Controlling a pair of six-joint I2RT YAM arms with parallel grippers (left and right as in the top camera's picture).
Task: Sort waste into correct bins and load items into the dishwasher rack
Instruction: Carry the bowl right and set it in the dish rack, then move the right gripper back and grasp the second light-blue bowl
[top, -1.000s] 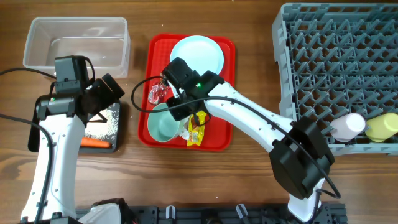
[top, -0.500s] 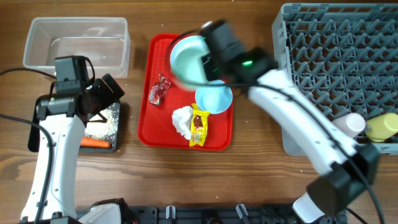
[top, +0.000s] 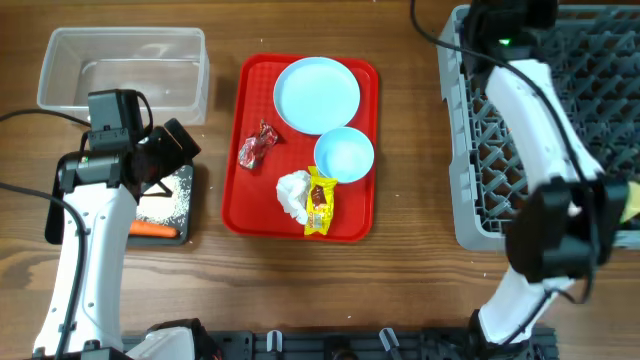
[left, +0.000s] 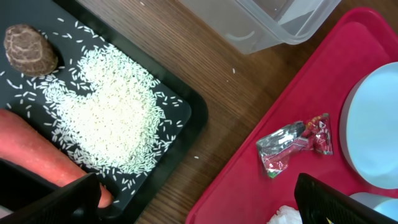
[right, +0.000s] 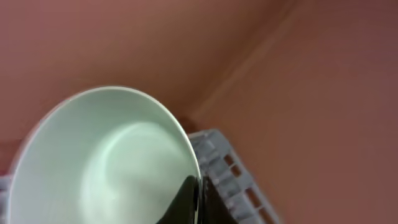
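The rack's bare far corner (top: 463, 45) (right: 214, 148) lies below and left of my right gripper in the overhead view, so next my right gripper will lower the bowl there and release it.
My right gripper (right: 194, 200) is shut on the rim of a pale green bowl (right: 106, 162), held at the far left corner of the grey dishwasher rack (top: 560, 120); that corner shows in the right wrist view (right: 227, 171). On the red tray (top: 250, 215) lie a pale blue plate (top: 316, 95), a second bowl (top: 344, 155), a red wrapper (top: 258, 145), a white tissue (top: 292, 195) and a yellow wrapper (top: 319, 200). My left gripper (left: 205, 205) is open and empty over the gap between the red tray and the black tray (left: 186, 118), which holds rice (left: 106, 118), a carrot (left: 37, 152) and a brown lump (left: 30, 48).
The clear tub (top: 120, 65) stands at the back left, behind the black tray. A yellow cup (top: 632, 203) peeks out at the rack's right edge, beside my right arm. The pinkish cup is hidden by that arm.
My right arm has lifted one bowl off the red tray and swung it right and back to the rack's far corner. The left arm has not moved.
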